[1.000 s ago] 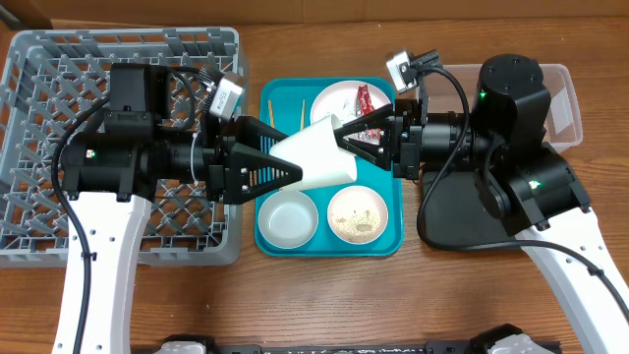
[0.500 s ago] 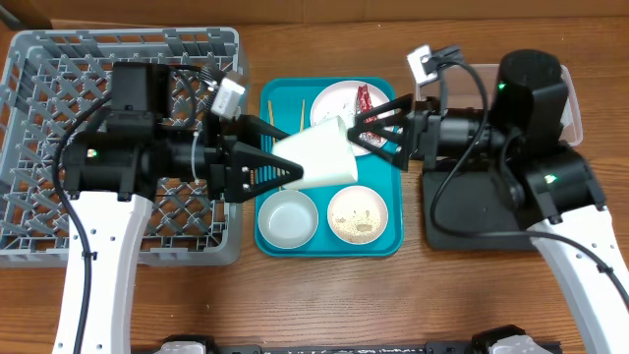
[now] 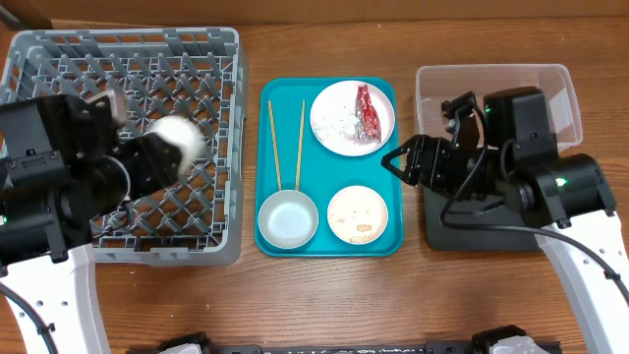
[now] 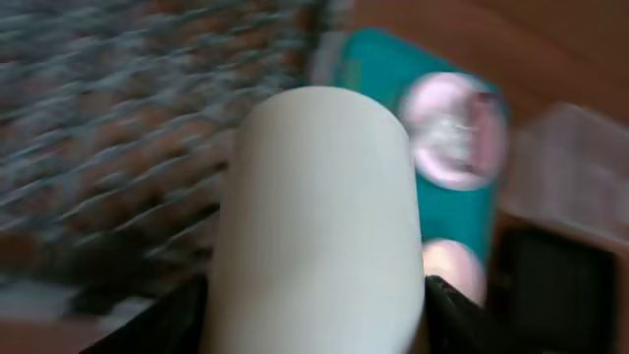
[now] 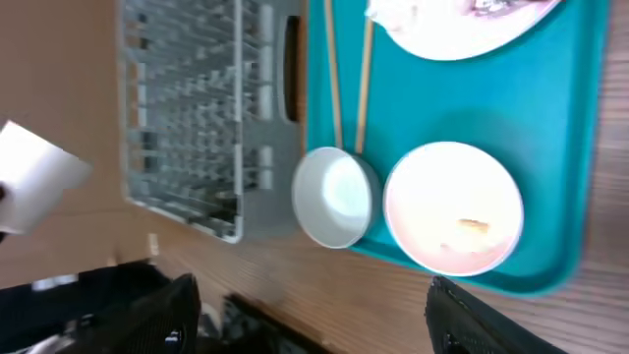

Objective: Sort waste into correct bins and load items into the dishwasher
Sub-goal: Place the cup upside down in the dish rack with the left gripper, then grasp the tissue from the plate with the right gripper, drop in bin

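Note:
My left gripper moves the cup back and down next, away from the teal tray, to reach the near corner of the grey dishwasher rack.
My left gripper (image 3: 162,152) is shut on the small white cup (image 3: 179,143) and holds it above the grey dishwasher rack (image 3: 59,59). In the left wrist view the cup (image 4: 319,216) fills the space between both fingers (image 4: 177,320). My right gripper (image 3: 396,165) stands open and holds nothing at the teal tray's right edge. On that tray lie two chopsticks (image 3: 276,146), a white bowl (image 3: 288,218), a white plate with pale scraps (image 3: 357,213) and a plate (image 3: 339,118) carrying the red-and-silver wrapper (image 3: 366,113).
The teal tray (image 3: 329,244) sits between the rack and the bins. A clear tub (image 3: 491,81) stands at the back right. The black tray (image 3: 482,234) lies under my right arm. The right wrist view shows the bowl (image 5: 334,197) and the scrap plate (image 5: 452,206).
My right gripper let go of the cup, opened and drew back to the right. My left arm carried the cup from above the teal tray leftward over the rack.

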Available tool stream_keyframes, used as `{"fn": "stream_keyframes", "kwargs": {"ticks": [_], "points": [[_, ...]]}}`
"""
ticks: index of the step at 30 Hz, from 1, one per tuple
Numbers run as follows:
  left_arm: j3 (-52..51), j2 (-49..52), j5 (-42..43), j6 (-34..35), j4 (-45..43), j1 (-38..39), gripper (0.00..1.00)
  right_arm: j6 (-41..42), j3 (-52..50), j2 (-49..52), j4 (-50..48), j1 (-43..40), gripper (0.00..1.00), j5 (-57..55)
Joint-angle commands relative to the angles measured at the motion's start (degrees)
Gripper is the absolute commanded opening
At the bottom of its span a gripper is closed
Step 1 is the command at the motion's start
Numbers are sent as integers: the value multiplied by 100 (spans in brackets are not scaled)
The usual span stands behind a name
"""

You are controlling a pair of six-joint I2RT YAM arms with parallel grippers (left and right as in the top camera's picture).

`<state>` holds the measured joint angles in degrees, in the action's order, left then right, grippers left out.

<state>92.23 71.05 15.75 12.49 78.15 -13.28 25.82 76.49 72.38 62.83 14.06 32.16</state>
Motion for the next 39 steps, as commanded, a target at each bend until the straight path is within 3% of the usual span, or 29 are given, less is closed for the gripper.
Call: {"fn": "stream_keyframes", "kwargs": {"ticks": [1, 3, 6, 10, 17, 21, 24, 25, 27, 36, 39], "points": [[72, 413, -2861, 942, 190, -83, 29, -72, 46, -133, 68, 354, 75, -584], [72, 726, -3230, 1207, 212, -337, 27, -72, 46, -133, 48, 474, 75, -588], [72, 1139, -3154, 1513, 332, -946, 16, -70, 46, -133, 92, 575, 75, -697], [72, 1766, -1961, 1344, 221, -2173, 14, -70, 46, -133, 192, 586, 75, -815], [72, 2750, -1207, 977, -50, -2769, 15, -66, 46, -133, 227, 586, 75, -813], [72, 3023, -1202, 1029, -179, -2769, 33, -66, 46, -133, 317, 586, 75, -815], [72, 3130, -1204, 1062, -142, -2769, 34, -57, 46, -133, 363, 586, 75, -815], [72, 3132, -1202, 1091, -149, -2769, 39, -48, 46, -133, 376, 586, 76, -815], [72, 3128, -1156, 1182, -144, -2778, 100, -46, 46, -133, 382, 586, 75, -815], [1084, 2623, -977, 1062, 404, -2667, 100, -48, 46, -133, 391, 586, 76, -859], [1113, 2424, -957, 968, 446, -2527, 95, -48, 46, -133, 393, 586, 76, -863]]}}
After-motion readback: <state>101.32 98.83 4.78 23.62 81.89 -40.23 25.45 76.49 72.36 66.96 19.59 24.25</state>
